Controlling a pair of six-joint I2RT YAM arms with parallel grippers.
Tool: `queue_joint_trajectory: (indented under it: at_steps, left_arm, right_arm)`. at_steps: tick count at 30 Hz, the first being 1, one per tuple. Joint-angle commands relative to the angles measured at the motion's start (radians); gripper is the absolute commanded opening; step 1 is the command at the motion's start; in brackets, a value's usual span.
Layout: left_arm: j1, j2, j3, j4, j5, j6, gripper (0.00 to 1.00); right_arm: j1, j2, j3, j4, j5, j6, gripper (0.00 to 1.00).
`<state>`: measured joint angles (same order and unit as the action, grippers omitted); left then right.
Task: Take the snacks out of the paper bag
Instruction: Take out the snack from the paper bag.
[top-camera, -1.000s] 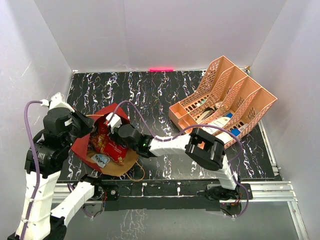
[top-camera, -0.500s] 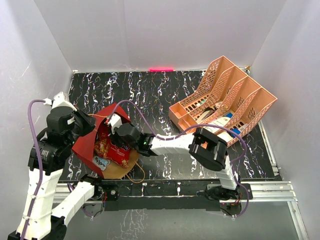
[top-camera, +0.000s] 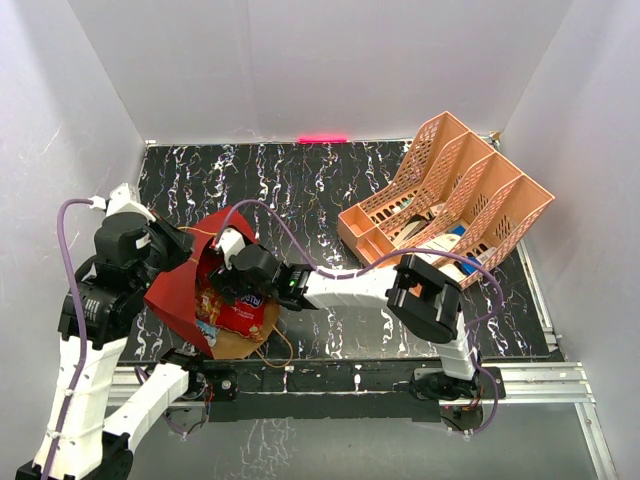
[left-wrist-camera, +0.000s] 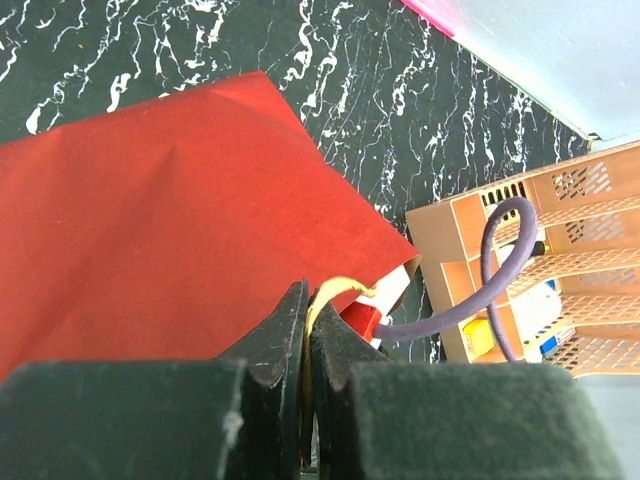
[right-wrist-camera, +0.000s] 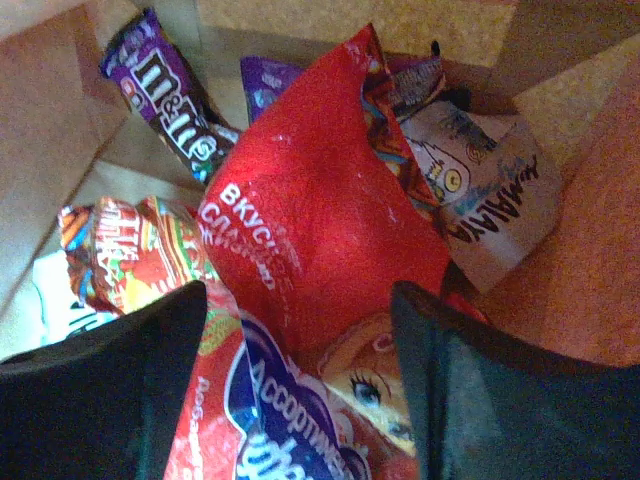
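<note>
My right gripper moves back first, then down next, to reach the red candy bag's near end by the paper bag's brown edge.
The red paper bag (top-camera: 178, 295) lies at the table's front left, its mouth facing right and its brown inside showing. My left gripper (top-camera: 183, 247) is shut on the bag's thin beige handle (left-wrist-camera: 335, 290), holding the upper red wall (left-wrist-camera: 170, 200) raised. My right gripper (top-camera: 228, 288) reaches into the mouth, open. Its fingers (right-wrist-camera: 110, 400) stand either side of the red candy bag (right-wrist-camera: 320, 240) with the blue logo, not pinching it. Around it lie a purple-brown candy packet (right-wrist-camera: 165, 80), a white packet (right-wrist-camera: 490, 210) and a red-orange packet (right-wrist-camera: 115, 250). The red candy bag (top-camera: 240, 315) also shows from above.
A peach lattice organizer (top-camera: 450, 200) with cards and a small yellow block (left-wrist-camera: 478, 335) stands at the back right. A pink strip (top-camera: 322, 138) lies at the table's far edge. A purple cable (top-camera: 300, 255) arches over the right arm. White walls close in on three sides.
My right gripper has opened and drawn back slightly to the right. The left gripper has barely moved, still holding the bag's upper wall, which now covers more of the snacks.
</note>
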<state>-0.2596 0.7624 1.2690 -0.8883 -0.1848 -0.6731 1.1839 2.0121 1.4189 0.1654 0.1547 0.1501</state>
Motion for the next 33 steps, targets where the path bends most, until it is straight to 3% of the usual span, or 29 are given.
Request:
queue_joint_trajectory:
  at_steps: [1,7,15,18,26,33]
  left_arm:
    - [-0.004,-0.011,-0.032,0.023,0.037,-0.023,0.00]
    - [-0.004,-0.025,-0.062,0.054,0.058,-0.040,0.00]
    - [-0.004,-0.014,-0.070,0.063,0.052,-0.033,0.00]
    - [-0.003,-0.004,-0.064,0.059,0.062,-0.034,0.00]
    - [-0.003,-0.017,-0.060,0.046,0.056,-0.037,0.00]
    - [-0.004,-0.015,-0.065,0.045,0.060,-0.038,0.00]
  right_arm:
    - [-0.001,-0.118,0.033,-0.049,-0.008,-0.020,0.85]
    - [0.033,-0.214,-0.094,-0.114,-0.119,0.030,0.97]
    - [0.128,-0.259,-0.258,-0.083,-0.059,0.132,0.98]
    - [0.138,-0.234,-0.270,-0.084,-0.048,0.199,0.93]
    - [0.223,-0.144,-0.266,-0.097,0.244,0.243,0.97]
    - [0.233,-0.043,-0.197,-0.134,0.399,0.284,0.98]
